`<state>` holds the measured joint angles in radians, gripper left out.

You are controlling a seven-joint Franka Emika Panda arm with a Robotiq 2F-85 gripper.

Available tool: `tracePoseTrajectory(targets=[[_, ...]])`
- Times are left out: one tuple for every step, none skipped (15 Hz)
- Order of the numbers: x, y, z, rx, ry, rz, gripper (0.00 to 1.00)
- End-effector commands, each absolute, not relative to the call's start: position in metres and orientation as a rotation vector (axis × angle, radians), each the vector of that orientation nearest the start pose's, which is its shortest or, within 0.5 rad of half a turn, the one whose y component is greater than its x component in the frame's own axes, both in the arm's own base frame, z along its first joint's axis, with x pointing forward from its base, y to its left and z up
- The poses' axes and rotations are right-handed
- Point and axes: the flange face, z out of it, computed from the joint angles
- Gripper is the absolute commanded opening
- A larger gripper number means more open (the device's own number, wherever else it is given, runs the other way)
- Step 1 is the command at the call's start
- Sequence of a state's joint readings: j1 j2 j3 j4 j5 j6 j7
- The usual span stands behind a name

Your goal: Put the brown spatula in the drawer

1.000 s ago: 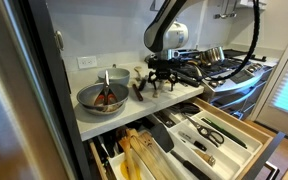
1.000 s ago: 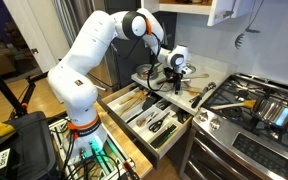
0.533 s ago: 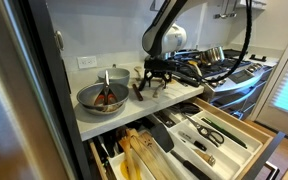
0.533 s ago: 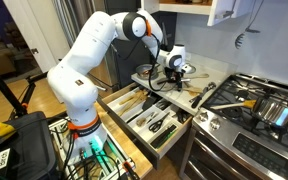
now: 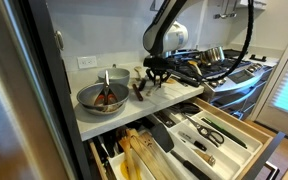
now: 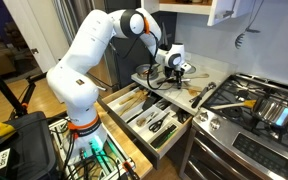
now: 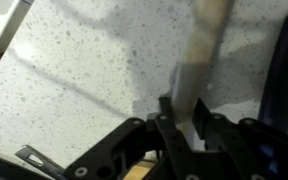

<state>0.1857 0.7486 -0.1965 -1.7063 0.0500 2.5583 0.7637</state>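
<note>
My gripper lifts the spatula back toward my base over the drawer section already holding wooden utensils next. It then lowers and lets go, since that section lies below.
In the wrist view a pale brown spatula handle runs up the speckled counter, and my gripper is shut on its near end, one dark finger pressed against each side. In an exterior view the gripper points down at the counter, with another utensil's dark handle lying just beside it. The drawer below the counter stands pulled out, its compartments full of utensils. It also shows in an exterior view as the open drawer under the gripper.
A metal bowl holding utensils sits on the counter beside the spatula. A stove with pots adjoins the counter. Wooden utensils fill one drawer compartment. A dark object lies at the wrist view's right edge.
The gripper has moved a little sideways at the counter and its jaws have gone from wide open to shut around the spatula handle.
</note>
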Motion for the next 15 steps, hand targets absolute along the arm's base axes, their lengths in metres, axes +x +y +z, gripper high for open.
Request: tracePoseTrajectory(targets=[[0.652,0.01,0.184,-2.961,1.21,-0.295,0.02],[0.645,0.013,0.189,-2.959,1.2,-0.318,0.06],[0.631,0.021,0.2,-2.955,1.15,-0.391,0.06],[0.623,0.024,0.207,-2.957,1.113,-0.44,0.06],[0.615,0.029,0.217,-2.946,1.065,-0.506,0.06],[0.604,0.034,0.226,-2.934,1.034,-0.552,0.06],[0.591,0.038,0.231,-2.926,1.015,-0.554,0.06],[0.575,0.041,0.236,-2.942,1.011,-0.518,0.06],[0.557,0.04,0.237,-2.966,1.011,-0.444,0.06],[0.54,0.039,0.242,-2.973,0.996,-0.382,0.06],[0.521,0.04,0.246,-2.98,0.944,-0.323,0.06],[0.502,0.039,0.249,-2.998,0.924,-0.269,0.06],[0.484,0.04,0.251,-3.023,0.881,-0.213,0.06],[0.465,0.041,0.255,-3.045,0.846,-0.172,0.06],[0.446,0.046,0.253,-3.09,0.802,-0.125,0.06]])
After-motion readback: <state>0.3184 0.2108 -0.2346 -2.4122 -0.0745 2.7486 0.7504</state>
